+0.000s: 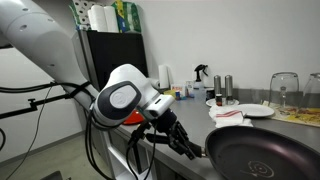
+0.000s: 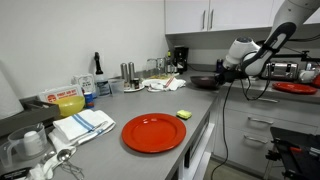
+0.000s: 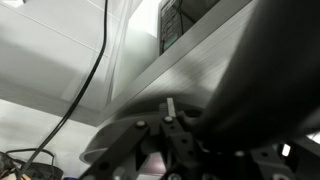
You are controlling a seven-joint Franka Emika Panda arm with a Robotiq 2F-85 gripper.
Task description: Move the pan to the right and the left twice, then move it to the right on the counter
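Note:
My gripper lowers the handle it holds slightly toward the grey counter below my gripper next and releases there. The reason is that the counter's top spreads beneath the pan (image 1: pixel 265 156).
The black pan (image 1: pixel 265 156) sits at the end of the grey counter (image 1: pixel 226 126), its long handle pointing towards the arm. My gripper (image 1: pixel 183 139) is shut on the handle. In an exterior view the pan (image 2: pixel 205 82) is small, at the far end of the counter (image 2: pixel 150 100), with the gripper (image 2: pixel 228 70) beside it. In the wrist view the pan (image 3: pixel 270 90) is a dark mass at the right, in front of the counter's edge (image 3: pixel 190 60). The jaws (image 3: pixel 172 122) are in shadow against the handle.
A white plate (image 1: pixel 245 111), two shakers (image 1: pixel 222 88), a spray bottle (image 1: pixel 200 75) and glasses (image 1: pixel 285 90) stand behind the pan. A red plate (image 2: pixel 153 132), a yellow sponge (image 2: pixel 183 114) and a folded towel (image 2: pixel 82 125) lie on the near counter.

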